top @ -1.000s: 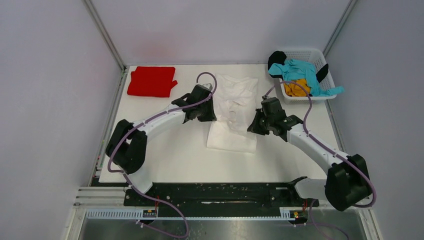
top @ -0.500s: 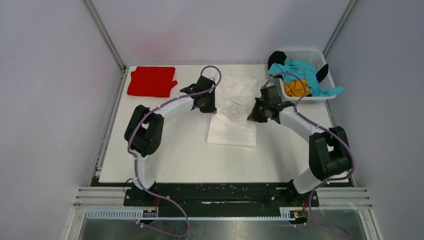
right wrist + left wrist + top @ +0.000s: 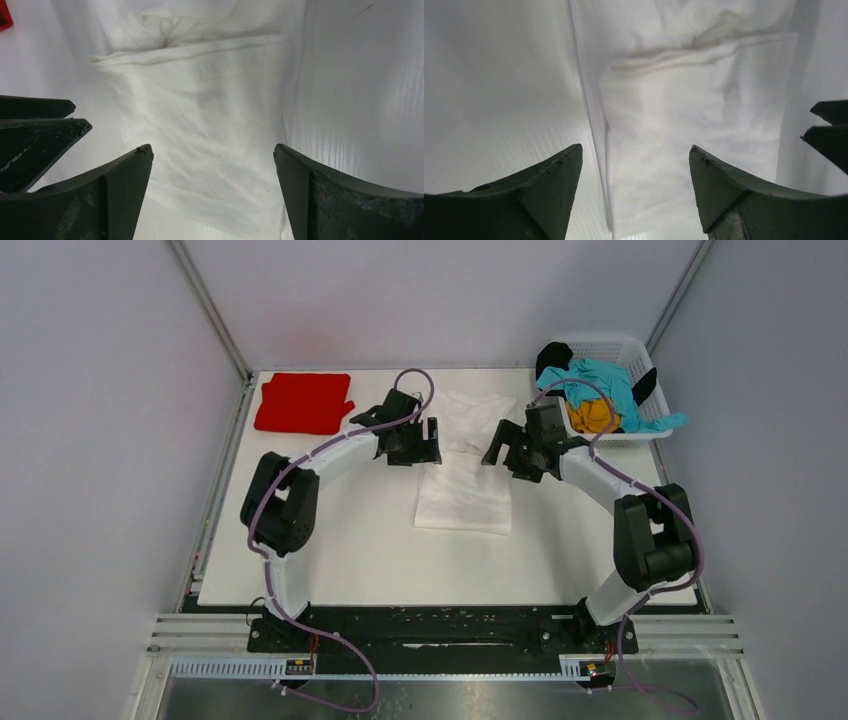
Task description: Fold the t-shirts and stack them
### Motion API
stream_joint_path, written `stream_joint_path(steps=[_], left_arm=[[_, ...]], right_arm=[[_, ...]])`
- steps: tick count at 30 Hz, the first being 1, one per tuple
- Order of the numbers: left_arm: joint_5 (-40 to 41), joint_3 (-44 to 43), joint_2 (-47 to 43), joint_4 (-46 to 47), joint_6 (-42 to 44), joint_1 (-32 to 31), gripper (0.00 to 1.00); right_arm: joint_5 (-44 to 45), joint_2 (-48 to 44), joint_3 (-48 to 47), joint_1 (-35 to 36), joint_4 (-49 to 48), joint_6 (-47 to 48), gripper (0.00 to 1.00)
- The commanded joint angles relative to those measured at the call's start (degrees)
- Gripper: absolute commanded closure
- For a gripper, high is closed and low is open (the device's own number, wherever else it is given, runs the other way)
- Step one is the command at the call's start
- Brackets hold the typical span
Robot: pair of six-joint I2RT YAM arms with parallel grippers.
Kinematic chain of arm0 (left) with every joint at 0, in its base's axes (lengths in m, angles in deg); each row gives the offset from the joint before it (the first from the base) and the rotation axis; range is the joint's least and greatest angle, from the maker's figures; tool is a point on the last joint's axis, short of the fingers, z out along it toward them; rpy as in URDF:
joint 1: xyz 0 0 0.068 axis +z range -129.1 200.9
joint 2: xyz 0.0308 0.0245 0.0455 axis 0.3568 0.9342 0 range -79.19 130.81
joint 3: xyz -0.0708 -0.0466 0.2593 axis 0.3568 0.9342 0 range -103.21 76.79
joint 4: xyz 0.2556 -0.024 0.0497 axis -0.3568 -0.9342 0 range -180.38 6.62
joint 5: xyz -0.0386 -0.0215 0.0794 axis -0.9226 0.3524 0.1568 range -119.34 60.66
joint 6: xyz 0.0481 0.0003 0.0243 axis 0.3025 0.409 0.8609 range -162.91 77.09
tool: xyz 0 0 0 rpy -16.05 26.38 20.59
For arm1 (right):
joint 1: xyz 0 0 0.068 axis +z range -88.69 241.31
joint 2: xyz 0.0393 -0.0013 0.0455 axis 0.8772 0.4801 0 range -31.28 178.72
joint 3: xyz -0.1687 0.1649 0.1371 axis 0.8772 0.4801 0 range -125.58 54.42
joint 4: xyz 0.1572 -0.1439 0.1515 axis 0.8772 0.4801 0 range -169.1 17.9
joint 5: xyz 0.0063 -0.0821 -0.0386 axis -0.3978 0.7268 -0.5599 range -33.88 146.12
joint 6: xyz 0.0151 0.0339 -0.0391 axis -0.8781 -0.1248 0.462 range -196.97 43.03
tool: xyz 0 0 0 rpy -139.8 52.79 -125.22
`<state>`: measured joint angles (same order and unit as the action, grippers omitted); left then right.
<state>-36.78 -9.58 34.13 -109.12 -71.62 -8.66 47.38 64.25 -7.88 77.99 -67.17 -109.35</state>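
The folded layer ends at the white t-shirt's near corner on the red t-shirt's side, so the robot's left gripper needs to move back and down onto that corner next.
The white t-shirt [image 3: 463, 480] lies partly folded in the middle of the table, its folded layer reaching toward the far edge. My left gripper [image 3: 433, 432] hovers at its left edge, open with nothing between its fingers. In the left wrist view, the left gripper [image 3: 635, 147] frames the white t-shirt [image 3: 694, 115]. My right gripper [image 3: 493, 447] hovers open at the shirt's right edge. The right wrist view shows the right gripper [image 3: 212, 147] empty above the white t-shirt [image 3: 200, 110]. A folded red t-shirt [image 3: 303, 402] lies at the far left.
A white lattice basket [image 3: 610, 348] at the far right corner holds teal [image 3: 605, 380], orange [image 3: 592, 416] and black [image 3: 551, 358] shirts that spill over its rim. Bare table [image 3: 340, 540] shows in front of the white shirt. Grey walls close in the sides.
Both grippers carried the white shirt's cloth toward the far side while shut on it, then opened and let it go. The shirt now lies flatter.
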Motion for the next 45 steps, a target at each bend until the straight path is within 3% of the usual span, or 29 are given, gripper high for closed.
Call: stream_joint_path(steps=[1,9,13,24,25,29,34,38,45], left_arm=[[-3.2,9.1,-10.9,3.8,-0.2,0.0,0.21],[-5.3,30.1,-22.0,9.0,-7.4,-1.1,0.21],[-6.5,35.8,-22.2,12.2,-10.8,-2.7,0.26],[-2.1,35.0,-15.1,10.8,-14.3,-7.6,0.49],[-1.8,35.7,-14.8,10.8,-14.6,-7.6,0.57],[0.8,35.9,-13.9,10.1,-15.4,-7.6,0.65],[1.5,34.0,-10.4,10.2,-15.3,-7.6,0.75],[0.7,33.0,-8.6,10.8,-15.1,-7.6,1.00],[1.8,36.0,-11.3,12.1,-14.9,-7.6,1.00]], right_arm=[[-2.6,-7.9,6.3,-0.2,-0.3,0.7,0.01],[-5.9,-19.8,25.1,0.2,-1.4,-3.2,0.02],[-6.6,-20.6,28.9,0.3,-4.1,-5.0,0.12],[-5.8,-20.4,34.5,2.5,-4.9,-6.2,0.44],[-4.2,-20.8,35.4,2.6,-5.2,-6.3,0.48],[0.0,-18.6,35.6,2.6,-6.4,-6.0,0.49],[-1.4,-16.1,36.7,2.7,-9.0,-7.2,0.49],[-0.9,-16.7,37.7,2.7,-8.6,-6.9,0.56],[0.2,-18.4,38.2,2.7,-7.0,-6.3,0.64]])
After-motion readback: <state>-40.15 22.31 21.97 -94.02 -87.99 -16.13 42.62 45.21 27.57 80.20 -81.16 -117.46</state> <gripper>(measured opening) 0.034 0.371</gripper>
